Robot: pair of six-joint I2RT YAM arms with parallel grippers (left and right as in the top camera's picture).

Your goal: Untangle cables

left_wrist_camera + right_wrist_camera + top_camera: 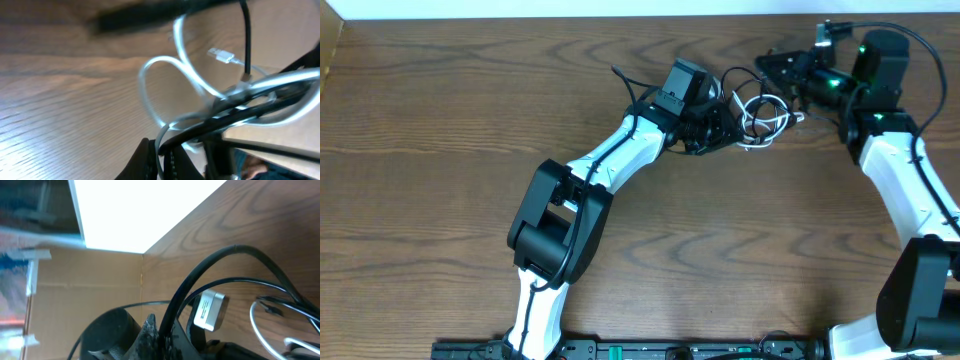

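The left gripper holds the other side of the tangle, so the right gripper needs to pull back next, away from the bundle, and the black cable will slip out of its shut fingers.
The white cable [767, 113] and the black cable [735, 76] lie tangled in loops at the back middle of the wooden table [440, 150]. My left gripper [720, 128] is at the bundle's left side. In the left wrist view the left gripper [161, 146] is shut on a strand of the white cable [150, 75], with the black cable [246, 35] crossing just above the jaws. The white cable's small plug [222, 55] hangs free. My right gripper [772, 68] is behind the bundle. In the right wrist view the right gripper [163, 321] is shut on the black cable [215, 260], beside a silver USB plug [209, 311].
The table's back edge [620, 18] runs close behind both grippers. A cardboard wall [100, 280] stands beyond it in the right wrist view. The left arm [610, 160] stretches diagonally from the front, and the right arm [910, 190] runs along the right side.
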